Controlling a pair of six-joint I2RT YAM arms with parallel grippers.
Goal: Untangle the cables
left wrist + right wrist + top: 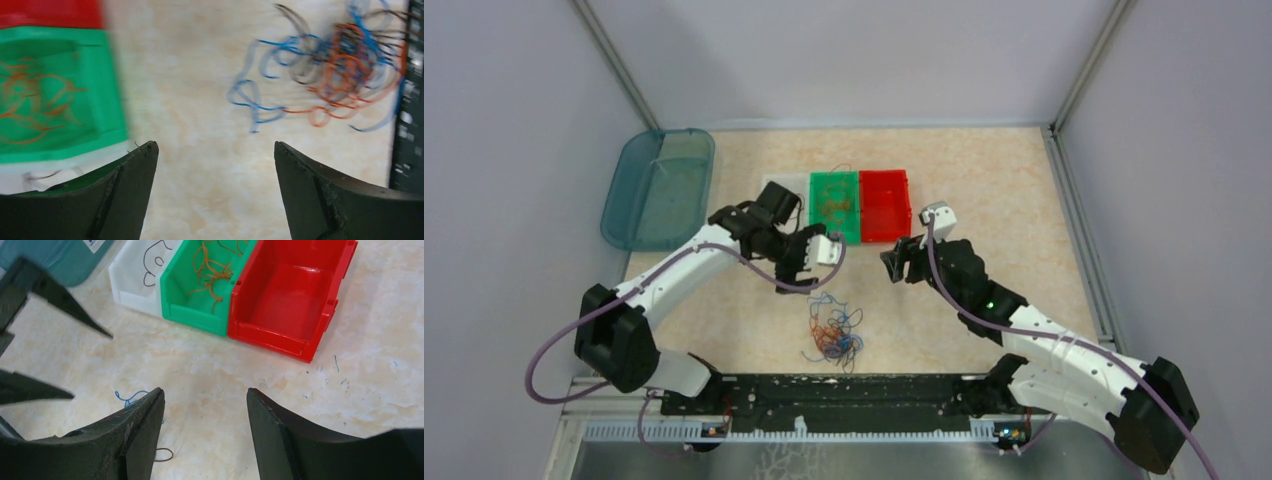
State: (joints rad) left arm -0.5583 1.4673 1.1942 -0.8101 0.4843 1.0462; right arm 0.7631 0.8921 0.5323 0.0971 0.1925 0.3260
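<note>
Next, the left gripper moves down and back to a small loop of the orange cable that sticks out from the clump.
A tangled clump of thin blue, orange-red and dark cables lies on the table between the two arms; it shows blurred in the left wrist view. My left gripper is open and empty above the table, beyond and left of the clump, near the green bin. In its own view the gripper has bare table between its fingers. My right gripper is open and empty, in front of the red bin; in its own view a blue cable and a dark loop lie by its left finger.
The green bin holds orange cables. The white bin holds a dark cable. The red bin shows no cables. A teal tub stands at the far left. Frame walls border the table.
</note>
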